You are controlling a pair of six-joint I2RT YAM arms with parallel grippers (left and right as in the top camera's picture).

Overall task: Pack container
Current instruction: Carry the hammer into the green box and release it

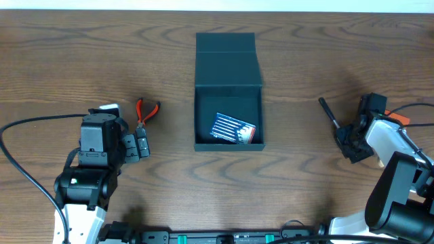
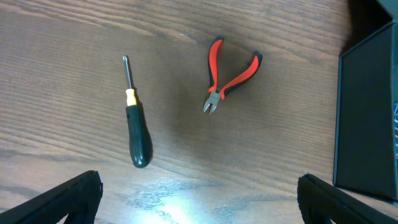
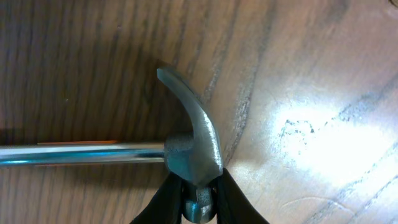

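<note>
The container's bottom is bare beyond the packet. I should next lift my right gripper, move left in the overhead view, lower the hammerhead there and release it.
The dark teal container (image 1: 228, 88) stands open at the table's middle, lid flap folded back, with a blue-striped packet (image 1: 234, 128) inside. Its wall shows at the right edge of the left wrist view (image 2: 367, 118). My left gripper (image 1: 139, 146) is open and empty (image 2: 199, 199) over bare wood, just short of red-handled pliers (image 2: 227, 74) and a green-handled screwdriver (image 2: 137, 130). The pliers also show in the overhead view (image 1: 146, 110). My right gripper (image 1: 352, 144) is shut on the steel head of a hammer (image 3: 196, 146). The hammer's dark handle (image 1: 327, 112) points toward the far left.
Cables run along the left (image 1: 27, 129) and right (image 1: 413, 108) table sides. The wooden table (image 1: 305, 54) stretches around the container.
</note>
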